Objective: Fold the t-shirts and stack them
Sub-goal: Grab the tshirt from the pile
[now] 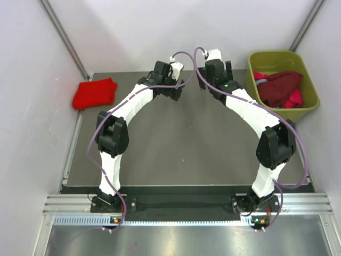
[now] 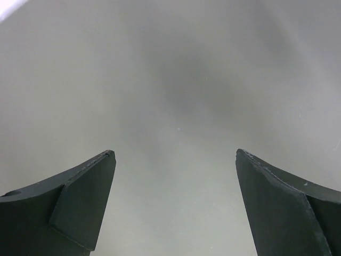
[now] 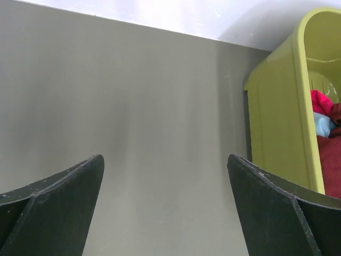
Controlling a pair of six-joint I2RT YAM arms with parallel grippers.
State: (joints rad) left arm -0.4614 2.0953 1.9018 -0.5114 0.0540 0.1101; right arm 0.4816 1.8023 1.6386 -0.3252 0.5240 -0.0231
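My right gripper will next rise over the tub's rim and then go down onto the maroon t-shirt's middle, as that shirt lies over the pink (image 1: 294,99) cloth.
A bright red t-shirt (image 1: 95,93) lies folded at the table's far left edge. A dark maroon t-shirt (image 1: 281,87) lies crumpled in the olive-green tub (image 1: 306,74) at the far right, over pink (image 1: 294,99) and light blue (image 1: 260,82) cloth. The tub (image 3: 282,117) with red, pink and blue cloth inside also shows at the right of the right wrist view. My left gripper (image 2: 176,160) is open and empty over bare table at the far middle. My right gripper (image 3: 165,160) is open and empty, just left of the tub.
White walls close the table on the left, back and right. The grey table top (image 1: 186,138) spreads between the arms. Metal rails (image 1: 186,205) run along the near edge by the arm bases.
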